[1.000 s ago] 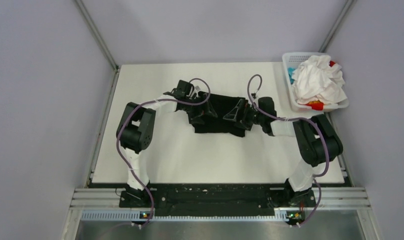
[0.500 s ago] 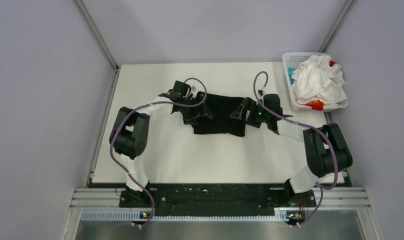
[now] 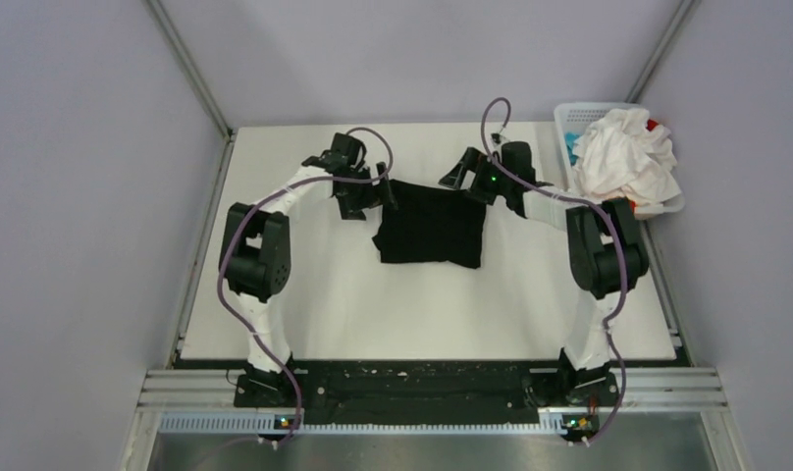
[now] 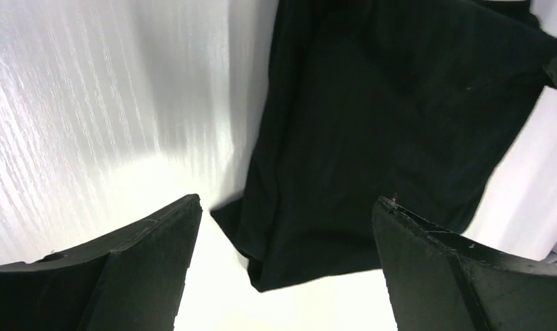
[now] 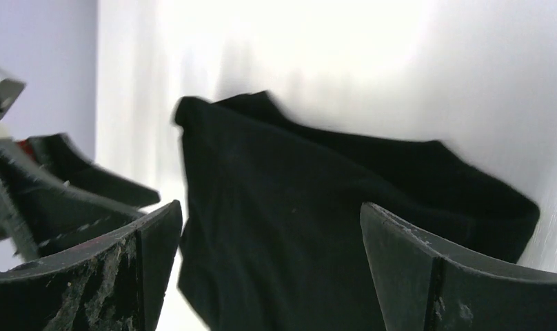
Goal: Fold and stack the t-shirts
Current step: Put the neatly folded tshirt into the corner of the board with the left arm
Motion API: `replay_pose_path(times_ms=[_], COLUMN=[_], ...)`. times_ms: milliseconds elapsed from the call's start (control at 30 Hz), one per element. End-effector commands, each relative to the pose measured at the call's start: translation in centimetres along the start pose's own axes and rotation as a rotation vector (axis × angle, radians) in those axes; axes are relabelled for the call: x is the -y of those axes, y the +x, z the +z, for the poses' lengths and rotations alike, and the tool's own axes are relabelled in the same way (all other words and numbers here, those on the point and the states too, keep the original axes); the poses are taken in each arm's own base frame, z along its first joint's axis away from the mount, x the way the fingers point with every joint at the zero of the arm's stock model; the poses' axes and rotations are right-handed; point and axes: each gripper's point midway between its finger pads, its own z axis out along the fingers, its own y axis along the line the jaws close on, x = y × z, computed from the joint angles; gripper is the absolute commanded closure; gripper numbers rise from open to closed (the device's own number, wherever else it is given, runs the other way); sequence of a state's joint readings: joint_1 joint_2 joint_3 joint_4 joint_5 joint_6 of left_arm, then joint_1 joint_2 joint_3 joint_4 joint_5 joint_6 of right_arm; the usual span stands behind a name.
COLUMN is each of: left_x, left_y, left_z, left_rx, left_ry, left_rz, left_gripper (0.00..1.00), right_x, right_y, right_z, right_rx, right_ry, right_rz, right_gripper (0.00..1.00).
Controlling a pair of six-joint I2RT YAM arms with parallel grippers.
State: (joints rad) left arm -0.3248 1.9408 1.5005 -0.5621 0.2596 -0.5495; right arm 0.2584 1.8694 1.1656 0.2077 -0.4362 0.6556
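The black t-shirt's side edge (image 3: 384,218) (image 4: 262,176) is below my left gripper and to its right in the top view, so my left gripper will move over and down onto it next.
A black t-shirt (image 3: 430,226) lies folded into a rough square on the white table. It also shows in the left wrist view (image 4: 372,124) and the right wrist view (image 5: 317,214). My left gripper (image 3: 365,201) is open and empty, just above the shirt's far left corner. My right gripper (image 3: 461,180) is open and empty, above the shirt's far right corner. White t-shirts (image 3: 623,157) with bits of red and blue cloth are heaped at the far right.
A white plastic lattice basket (image 3: 566,123) at the far right corner holds the heap. The table (image 3: 412,304) has side rails and grey walls on both sides.
Both grippers rose from the black shirt and moved toward the far edge, staying open. The shirt now lies flatter and folded, its far edge still in the same place.
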Motion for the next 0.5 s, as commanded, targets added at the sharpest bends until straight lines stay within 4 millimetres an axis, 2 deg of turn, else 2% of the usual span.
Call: replay_pose_path(times_ms=[0, 133, 233, 300, 400, 467], left_x=[-0.5, -0.6, -0.7, -0.5, 0.1, 0.7], left_y=[-0.3, -1.2, -1.3, -1.3, -1.1, -1.0], left_z=[1.5, 3.2, 4.3, 5.0, 5.6, 6.0], left_rx=[-0.041, -0.047, -0.074, -0.087, -0.109, -0.109], left_ry=[-0.028, -0.045, -0.044, -0.029, 0.003, 0.025], left_rz=[0.029, 0.028, 0.020, 0.016, -0.007, -0.016], left_gripper=[0.01, 0.02, 0.07, 0.13, 0.21, 0.30], right_x=[2.5, 6.2, 7.6, 8.0, 6.3, 4.2], right_y=[-2.0, -1.2, 0.6, 1.0, -0.5, -2.3], right_z=[2.9, 5.3, 5.5, 5.1, 4.2, 3.1], right_rx=[0.019, -0.004, -0.041, -0.049, -0.034, 0.001], right_ry=[0.041, 0.131, 0.153, 0.175, 0.154, 0.122], right_rz=[0.005, 0.034, 0.054, 0.047, 0.015, -0.008], right_gripper=[0.01, 0.01, 0.01, 0.01, 0.01, 0.01])
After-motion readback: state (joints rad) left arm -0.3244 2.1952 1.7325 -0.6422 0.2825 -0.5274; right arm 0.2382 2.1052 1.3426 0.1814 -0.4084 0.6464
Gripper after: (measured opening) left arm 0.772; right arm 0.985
